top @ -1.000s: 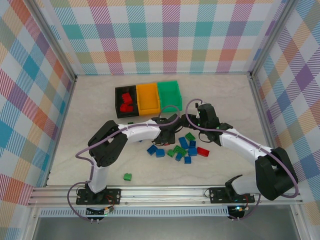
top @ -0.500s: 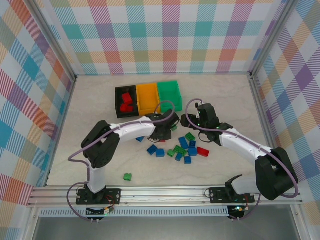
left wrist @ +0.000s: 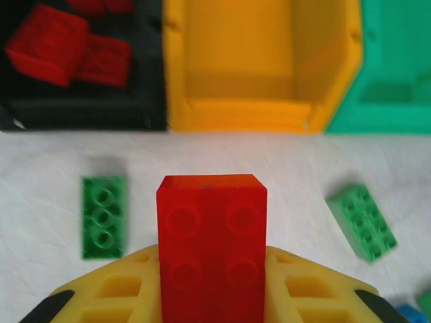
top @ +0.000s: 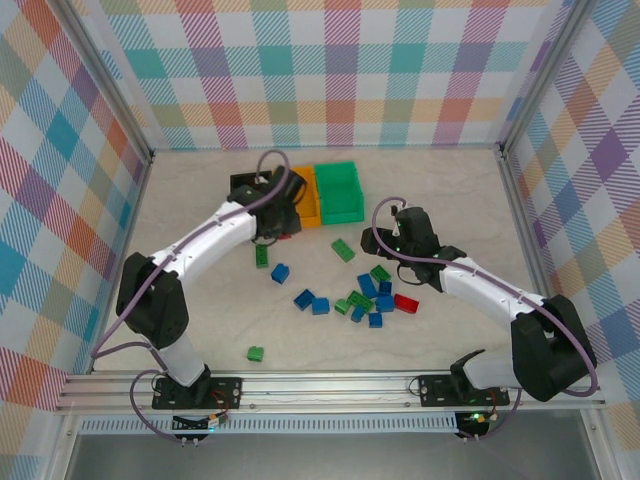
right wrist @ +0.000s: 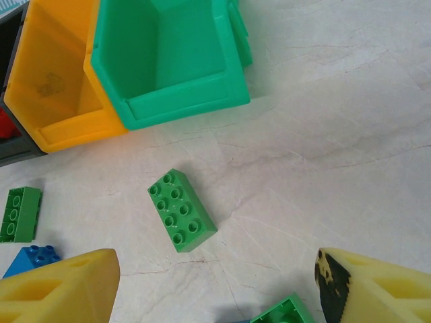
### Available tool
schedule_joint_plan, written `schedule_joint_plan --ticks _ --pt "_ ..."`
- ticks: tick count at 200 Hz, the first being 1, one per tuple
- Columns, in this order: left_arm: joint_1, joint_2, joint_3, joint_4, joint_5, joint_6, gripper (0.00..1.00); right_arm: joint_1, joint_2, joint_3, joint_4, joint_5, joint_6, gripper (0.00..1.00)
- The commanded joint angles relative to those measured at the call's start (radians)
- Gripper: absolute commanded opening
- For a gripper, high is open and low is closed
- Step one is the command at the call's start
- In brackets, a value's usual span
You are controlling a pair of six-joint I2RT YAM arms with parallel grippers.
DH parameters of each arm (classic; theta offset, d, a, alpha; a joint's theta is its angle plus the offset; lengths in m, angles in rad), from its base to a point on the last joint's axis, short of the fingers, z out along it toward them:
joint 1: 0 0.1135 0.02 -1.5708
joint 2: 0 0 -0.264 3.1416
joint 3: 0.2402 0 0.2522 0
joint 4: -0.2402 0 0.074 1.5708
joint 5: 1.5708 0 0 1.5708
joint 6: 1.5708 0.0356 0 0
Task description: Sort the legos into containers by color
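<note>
My left gripper should next move outward over the black bin beside the orange bin [left wrist: 242, 111] and let go, because that bin holds red legos.
My left gripper [top: 277, 224] is shut on a red lego [left wrist: 212, 245], held studs-up just in front of the bins. Straight ahead is the orange bin [left wrist: 242, 111], with the black bin [left wrist: 81, 118] to its left holding red legos [left wrist: 47, 47] and the green bin [left wrist: 377, 114] to its right. My right gripper [right wrist: 219, 296] stands open above the table, with nothing between its fingers. A green lego [right wrist: 182, 210] lies ahead of it. Several blue, green and red legos [top: 370, 295] are piled at mid-table.
A green lego [top: 262, 254] and a blue one [top: 280, 272] lie loose below the left gripper. One green lego [top: 256, 353] sits alone near the front edge. Plaid walls close in the table on three sides.
The left arm swung from the pile back and left to the bins, its jaws already shut on the red lego. The right arm has stayed still.
</note>
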Motion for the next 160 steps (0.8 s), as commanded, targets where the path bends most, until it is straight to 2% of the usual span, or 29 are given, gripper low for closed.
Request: schedule_joint_plan --ticks 1,29,57,61,73,80,102,125,160 --pt "0.100 0.010 0.060 -0.038 0.056 0.084 0.23 -0.005 -0.027 -0.013 0.022 -0.014 0.010 0.77" --pt "0.207 0.124 0.192 -0.038 0.126 0.121 0.25 -0.007 -0.019 -0.012 0.025 -0.014 0.010 0.77" --pt "0.264 0.305 0.438 -0.117 0.186 0.147 0.29 -0.007 -0.013 -0.011 0.026 -0.014 0.010 0.77" --pt "0.267 0.330 0.473 -0.129 0.187 0.150 0.31 -0.007 -0.012 -0.011 0.028 -0.014 0.010 0.77" --pt "0.278 0.412 0.579 -0.169 0.189 0.161 0.50 -0.008 -0.010 -0.011 0.026 -0.010 0.009 0.77" --pt "0.282 0.461 0.646 -0.204 0.195 0.165 0.57 -0.008 -0.009 -0.009 0.026 -0.008 0.008 0.77" --pt "0.282 0.552 0.792 -0.295 0.185 0.168 0.62 -0.010 -0.010 -0.007 0.021 -0.003 0.005 0.77" --pt "0.280 0.470 0.657 -0.210 0.186 0.147 0.63 -0.012 -0.017 -0.008 0.017 -0.003 0.004 0.77" --pt "0.271 0.147 0.145 0.133 0.244 0.093 0.63 -0.014 -0.016 -0.011 0.023 -0.011 0.009 0.77"
